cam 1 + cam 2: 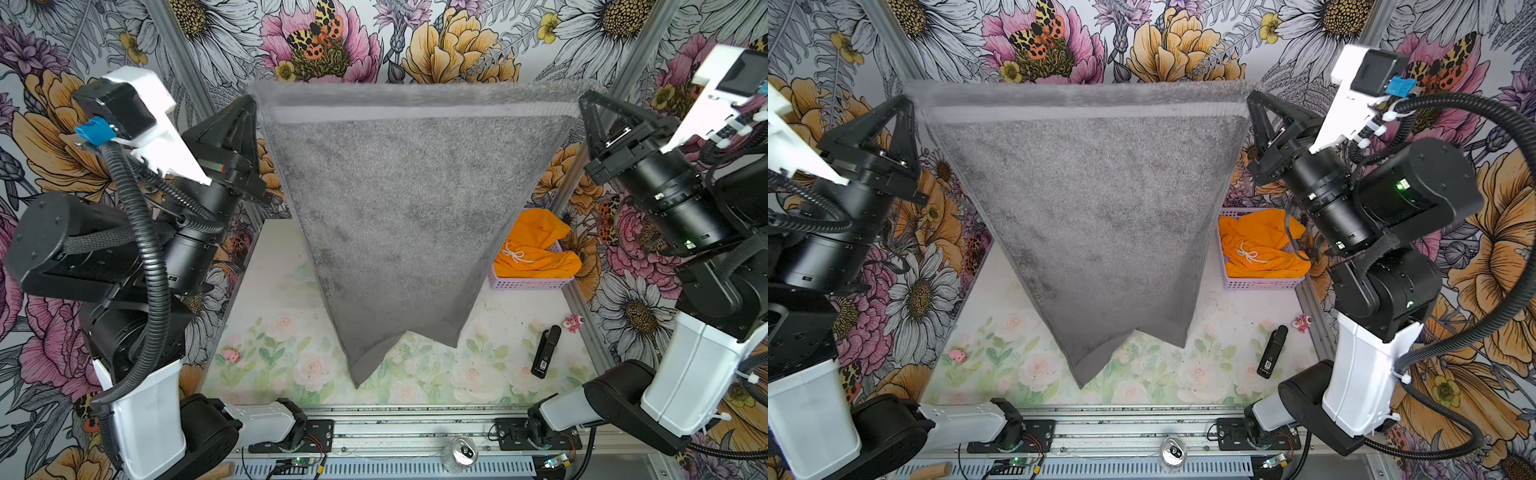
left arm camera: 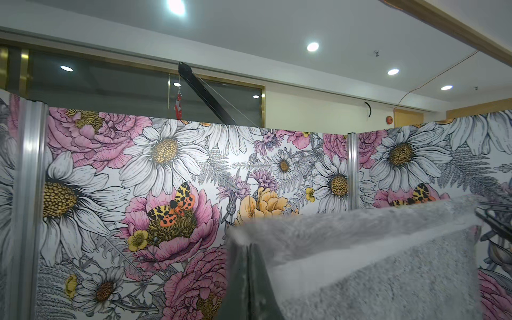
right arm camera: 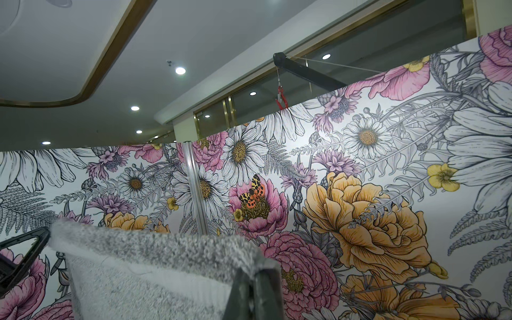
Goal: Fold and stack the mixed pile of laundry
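Note:
The towel's top corner will slip out of the left gripper's closed fingers next, since only the fingertips pinch it while the towel's top hem is stretched taut between both grippers.
The dark grey towel hangs spread high in the air, its top hem stretched level between both arms in both top views. My left gripper is shut on the towel's top left corner. My right gripper is shut on the top right corner. The towel's lower corners dangle just above the table. The orange shorts with a white drawstring lie bunched in the basket at the back right.
A lavender perforated basket holds the shorts. A black handheld device and a small pink toy lie at the right of the table. Another pink toy lies at the left. Floral walls surround the cell.

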Tool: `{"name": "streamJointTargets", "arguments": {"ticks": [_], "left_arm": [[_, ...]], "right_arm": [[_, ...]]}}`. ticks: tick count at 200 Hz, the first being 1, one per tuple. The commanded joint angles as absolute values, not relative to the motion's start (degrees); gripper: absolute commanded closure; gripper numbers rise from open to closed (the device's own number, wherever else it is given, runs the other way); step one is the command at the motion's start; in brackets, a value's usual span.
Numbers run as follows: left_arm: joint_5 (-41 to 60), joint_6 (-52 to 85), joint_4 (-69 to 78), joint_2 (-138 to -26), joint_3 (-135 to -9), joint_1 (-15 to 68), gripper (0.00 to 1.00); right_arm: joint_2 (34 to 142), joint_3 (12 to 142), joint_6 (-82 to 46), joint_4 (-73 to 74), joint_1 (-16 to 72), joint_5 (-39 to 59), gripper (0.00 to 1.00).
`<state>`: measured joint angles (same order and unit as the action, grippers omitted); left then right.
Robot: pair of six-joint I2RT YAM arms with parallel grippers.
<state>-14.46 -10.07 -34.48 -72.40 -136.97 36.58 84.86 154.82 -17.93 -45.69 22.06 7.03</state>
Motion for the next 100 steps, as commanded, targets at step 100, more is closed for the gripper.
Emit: {"name": "streamJointTargets", "arguments": {"ticks": [100], "left_arm": [[-16.4, -2.3, -19.9, -67.6, -107.7, 28.3, 0.94]], "right_arm": [[91.2, 146.0, -18.9, -40.7, 19.6, 5.4, 1.0]]}}
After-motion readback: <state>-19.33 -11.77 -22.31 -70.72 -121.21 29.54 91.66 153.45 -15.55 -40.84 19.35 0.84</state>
